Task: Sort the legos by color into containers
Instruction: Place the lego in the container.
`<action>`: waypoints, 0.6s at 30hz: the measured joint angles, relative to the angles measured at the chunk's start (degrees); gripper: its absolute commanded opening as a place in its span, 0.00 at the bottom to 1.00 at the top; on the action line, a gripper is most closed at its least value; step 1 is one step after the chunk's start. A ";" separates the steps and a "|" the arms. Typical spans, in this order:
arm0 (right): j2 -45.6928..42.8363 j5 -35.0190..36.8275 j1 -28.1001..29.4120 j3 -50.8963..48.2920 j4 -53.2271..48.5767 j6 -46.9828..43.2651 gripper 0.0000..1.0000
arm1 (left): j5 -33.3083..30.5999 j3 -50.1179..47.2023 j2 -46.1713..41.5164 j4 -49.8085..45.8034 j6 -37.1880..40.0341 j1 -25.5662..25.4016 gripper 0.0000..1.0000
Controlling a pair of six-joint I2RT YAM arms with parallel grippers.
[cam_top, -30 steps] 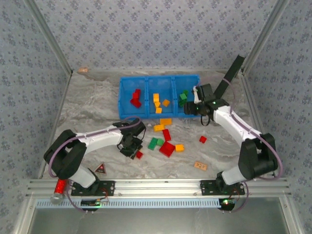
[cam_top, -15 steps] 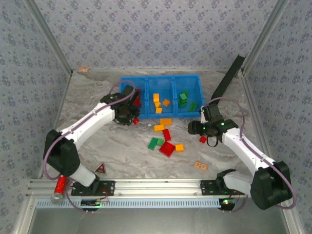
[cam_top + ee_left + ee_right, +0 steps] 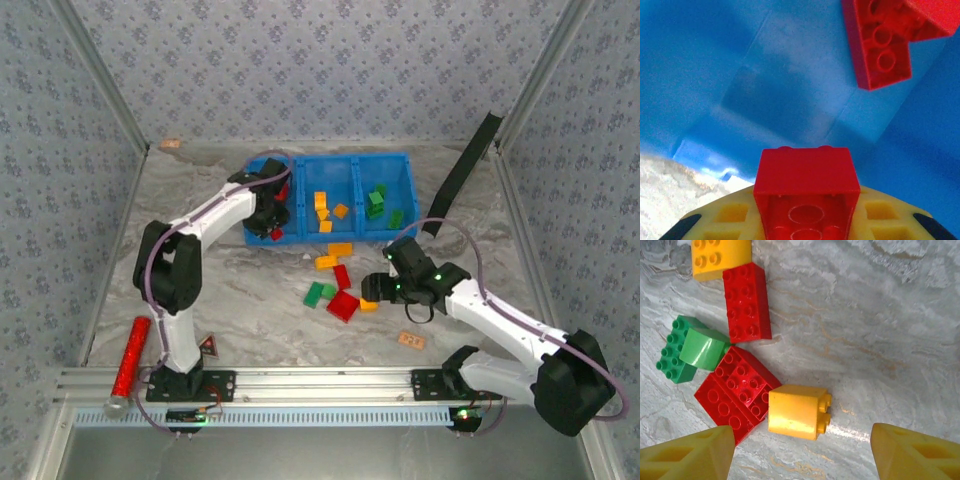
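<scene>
I will next ease my left gripper outward over the bare bottom of the tray's section beside the lying red brick and let go, because the brick it holds hangs near the section's front side.
The blue tray (image 3: 325, 158) holds red legos in its left compartment, orange-yellow in the middle and green in the right. My left gripper (image 3: 275, 224) hangs over the left compartment, shut on a red brick (image 3: 806, 180). Another red brick (image 3: 880, 45) lies on the tray floor (image 3: 765, 90) below it. My right gripper (image 3: 372, 292) is open low over the loose pile, and its fingertips (image 3: 690, 455) straddle an orange-yellow brick (image 3: 797, 411) lying on its side. A big red brick (image 3: 737, 392), a red oblong brick (image 3: 746, 302) and two green bricks (image 3: 675, 352) lie beside it.
More orange-yellow bricks (image 3: 340, 249) lie just in front of the tray, and one orange brick (image 3: 410, 340) sits apart near the front. A black strip (image 3: 462, 172) leans at the back right. A shiny red cylinder (image 3: 130, 358) lies at the front left.
My left arm swung from the middle of the table up to the tray's left compartment, carrying the red brick. My right arm came back from the green compartment to the pile and opened wider.
</scene>
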 measured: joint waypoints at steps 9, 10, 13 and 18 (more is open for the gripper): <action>2.91 0.15 2.38 -0.59 2.27 5.14 0.77 | 0.59 4.15 3.50 0.94 2.71 1.25 0.32; 3.58 0.15 2.56 -0.72 2.73 5.53 0.76 | 0.81 4.76 4.02 0.79 3.08 1.31 0.36; 5.66 0.17 3.63 -1.25 3.54 6.23 0.75 | 1.33 5.90 5.07 0.46 4.31 1.31 0.41; 8.31 0.15 4.96 -2.64 4.96 6.43 0.75 | 1.70 6.12 5.11 -0.15 5.88 1.31 0.49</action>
